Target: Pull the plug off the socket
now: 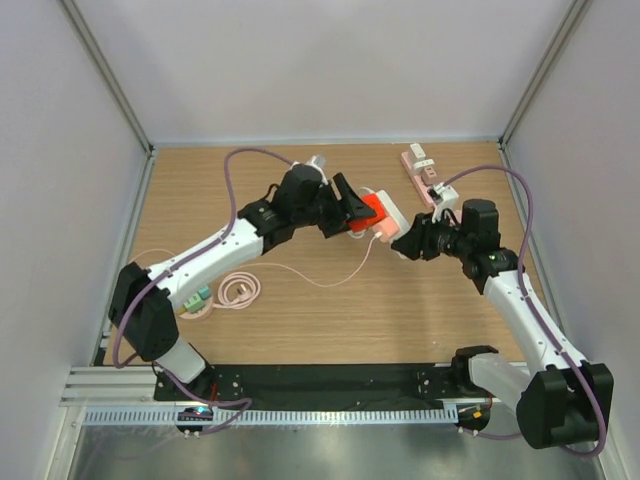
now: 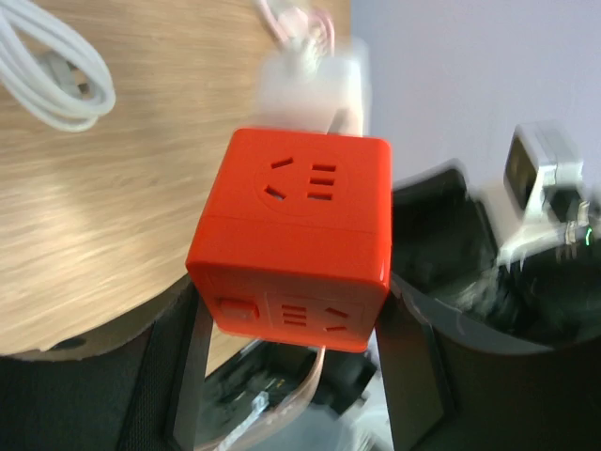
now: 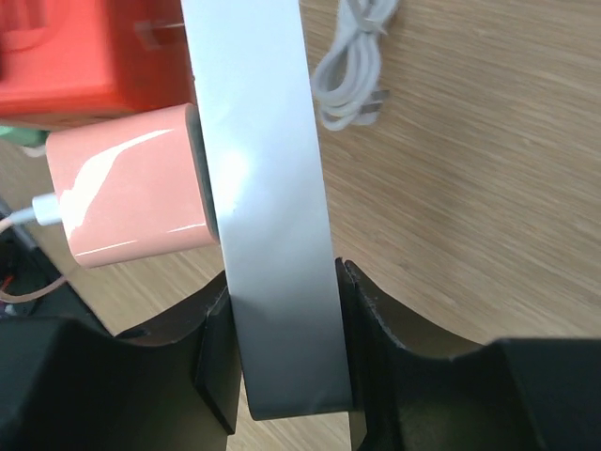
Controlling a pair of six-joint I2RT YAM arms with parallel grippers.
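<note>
My left gripper has the cube, and the tabletop's far corner is bare. I will move it left in the top view, down to that corner, and release it.
My left gripper (image 1: pixel 358 212) is shut on the orange-red cube socket (image 1: pixel 372 210), gripping its two sides; the cube fills the left wrist view (image 2: pixel 296 235) between the fingers (image 2: pixel 413 366). A white plug block (image 1: pixel 393 213) sits against the cube's far face, blurred in the left wrist view (image 2: pixel 315 80). My right gripper (image 1: pixel 405 243) is shut on this white block (image 3: pixel 268 207). A metal prong (image 3: pixel 155 33) shows in the narrow gap between block and cube (image 3: pixel 84 52). A pink charger (image 3: pixel 127 188) with its cable is plugged into the block's side.
A coiled white cable (image 3: pixel 352 70) lies on the wooden table (image 1: pixel 330 320), also showing in the left wrist view (image 2: pixel 56 66). A pink power strip (image 1: pixel 420 175) lies at the back right. A coiled pink cable (image 1: pixel 240 290) and small green pieces (image 1: pixel 195 298) lie at the left.
</note>
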